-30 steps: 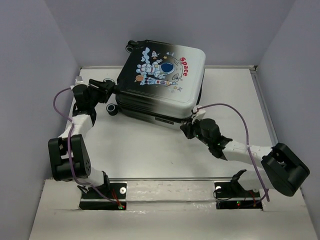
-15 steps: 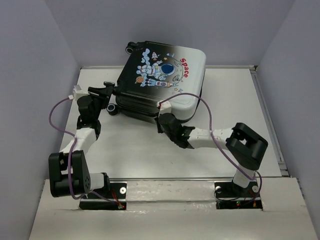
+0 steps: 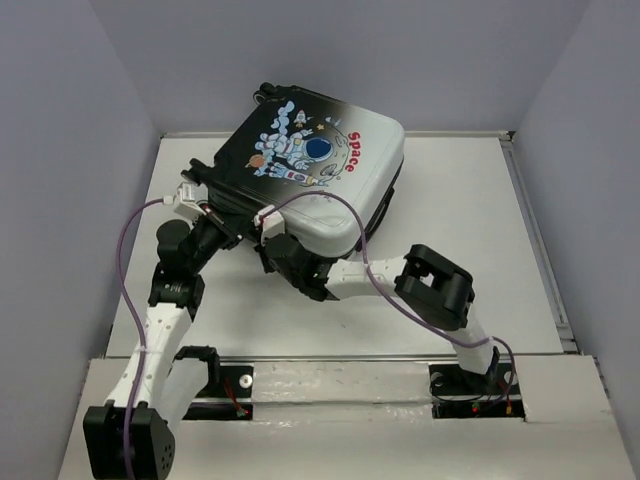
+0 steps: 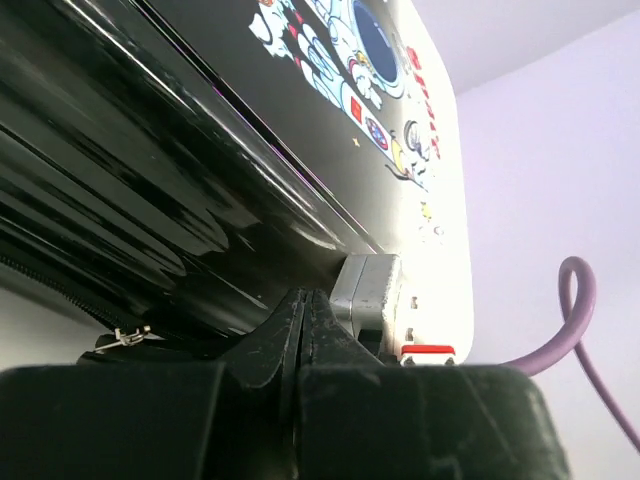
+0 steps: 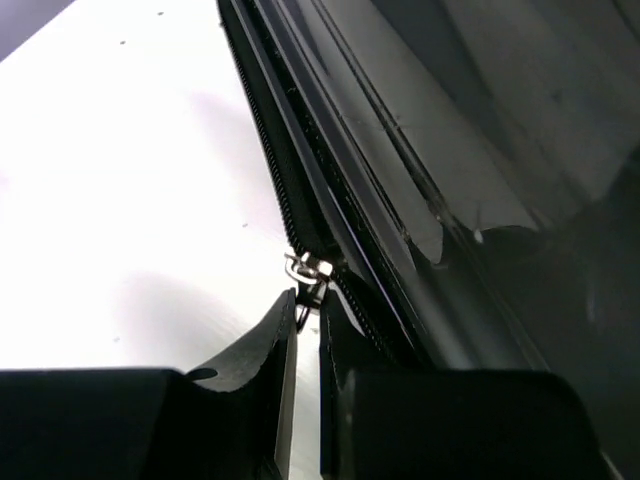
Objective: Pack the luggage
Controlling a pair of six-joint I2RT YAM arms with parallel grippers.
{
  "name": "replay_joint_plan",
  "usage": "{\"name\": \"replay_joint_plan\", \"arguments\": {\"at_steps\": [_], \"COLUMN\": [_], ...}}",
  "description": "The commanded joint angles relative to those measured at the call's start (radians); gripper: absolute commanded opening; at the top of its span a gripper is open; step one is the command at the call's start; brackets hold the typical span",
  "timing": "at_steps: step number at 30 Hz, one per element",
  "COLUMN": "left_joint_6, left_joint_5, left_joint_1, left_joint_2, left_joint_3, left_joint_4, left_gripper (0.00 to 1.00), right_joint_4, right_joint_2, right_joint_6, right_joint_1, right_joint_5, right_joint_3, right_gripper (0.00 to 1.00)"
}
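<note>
My right gripper has the zipper's tab pinched and should next pull along the luggage's near edge, to its right in the top view, then release the zipper pull (image 5: 308, 285).
The luggage (image 3: 335, 195), a black-to-white hard shell with an astronaut and red "Space" print, lies closed and skewed at the back of the table. My right gripper (image 3: 275, 243) reaches its near edge and is shut on the metal zipper pull (image 5: 308, 285); in the right wrist view the gripper (image 5: 308, 310) pinches the tab just below the zipper track (image 5: 270, 150). My left gripper (image 3: 235, 232) is at the near-left side of the luggage (image 4: 200, 180), shut (image 4: 303, 297) with nothing between its fingers, close beside the right wrist's camera box (image 4: 370, 295).
The white table (image 3: 460, 220) is fenced by grey walls left, right and behind. Purple cables (image 3: 125, 260) loop from both wrists. The right arm's elbow (image 3: 435, 285) stands over the near table.
The right gripper has slid left along the luggage's near edge with the zipper pull. The luggage has turned clockwise. The left arm has swung in to the near-left corner and its jaws have shut.
</note>
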State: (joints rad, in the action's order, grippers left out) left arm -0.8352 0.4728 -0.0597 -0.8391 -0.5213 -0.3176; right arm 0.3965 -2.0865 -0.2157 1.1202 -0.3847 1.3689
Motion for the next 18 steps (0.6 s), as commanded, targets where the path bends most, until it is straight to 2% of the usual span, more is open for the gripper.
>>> {"name": "replay_joint_plan", "arguments": {"at_steps": [1,3,4,6,7,8,10,11,12,14,16,17,18], "left_joint_6": [0.083,0.140,0.154,0.182,0.211,0.228,0.251,0.267,0.280,0.306,0.315,0.312,0.314], "left_joint_5": [0.009,-0.045,-0.063,-0.051,-0.056,-0.057,-0.088,-0.108,-0.127,-0.210,-0.255,-0.263,-0.254], "left_joint_1": [0.011,0.040,0.050,0.104,0.118,0.120,0.121,0.123,0.124,0.129,0.132,0.133,0.135], "left_joint_2": [0.095,0.106,0.104,0.062,0.034,-0.024,-0.076,-0.116,-0.136,-0.179,-0.244,-0.294,-0.326], "left_joint_3": [-0.071,-0.130,-0.190,-0.255,-0.325,-0.357,-0.413,-0.452,-0.474,-0.531,-0.577,-0.588,-0.614], "left_joint_4": [0.191,0.260,0.284,0.316,0.352,0.385,0.403,0.408,0.411,0.425,0.420,0.416,0.413], "left_gripper": [0.06,0.06,0.07,0.27,0.50,0.60,0.73,0.79,0.81,0.81,0.81,0.81,0.80], "right_joint_4": [0.185,0.247,0.275,0.280,0.277,0.260,0.173,0.088,0.058,-0.046,-0.143,-0.171,-0.214], "right_joint_2": [-0.001,0.049,0.119,0.207,0.254,0.346,0.426,0.503,0.546,0.636,0.793,0.848,0.949], "right_joint_6": [-0.148,-0.162,-0.163,-0.177,-0.200,-0.211,-0.243,-0.273,-0.289,-0.324,-0.355,-0.361,-0.369], "right_joint_1": [0.093,0.093,0.093,0.093,0.093,0.093,0.093,0.093,0.093,0.093,0.093,0.083,0.072], "right_joint_5": [0.202,0.187,0.175,0.150,0.149,0.155,0.200,0.219,0.251,0.253,0.173,0.143,0.082], "right_joint_3": [-0.008,-0.104,-0.220,-0.347,-0.413,-0.520,-0.583,-0.641,-0.674,-0.726,-0.793,-0.813,-0.832], "right_gripper": [0.07,0.07,0.07,0.07,0.07,0.07,0.29,0.42,0.65,0.73,0.72,0.64,0.33]}}
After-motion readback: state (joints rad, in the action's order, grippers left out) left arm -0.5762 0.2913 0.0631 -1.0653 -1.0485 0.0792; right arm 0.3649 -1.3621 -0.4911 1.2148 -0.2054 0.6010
